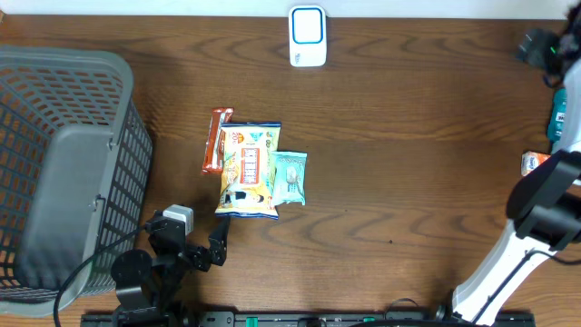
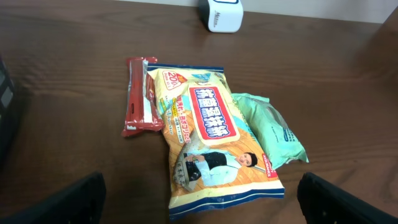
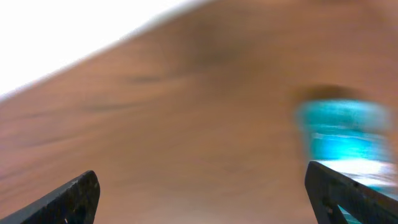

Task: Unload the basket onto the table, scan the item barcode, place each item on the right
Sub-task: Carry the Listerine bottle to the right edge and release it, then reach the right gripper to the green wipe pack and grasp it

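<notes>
Next, my right gripper swings across toward the yellow bag [image 1: 250, 170], back and down onto the pale green packet's edge, since the packet lies mid-table, far from its open fingers.
Three items lie together mid-table: a red bar [image 1: 217, 140] [image 2: 138, 96], a yellow snack bag [image 1: 250, 170] [image 2: 208, 134] and a pale green packet [image 1: 290, 177] [image 2: 273, 127]. The white and blue scanner [image 1: 308, 36] [image 2: 222, 14] stands at the far edge. My left gripper [image 1: 214, 251] [image 2: 200, 190] is open just short of the bag's near end, holding nothing. At the far right my right gripper [image 1: 543, 47] [image 3: 202, 183] is open and empty over bare wood. A blurred teal item [image 3: 342, 134] [image 1: 556, 118] lies beside its right finger.
A large grey mesh basket [image 1: 64, 173] fills the left side of the table. An orange and white item [image 1: 534, 163] lies near the right edge, partly hidden by the right arm [image 1: 545, 204]. Cables run along the front edge.
</notes>
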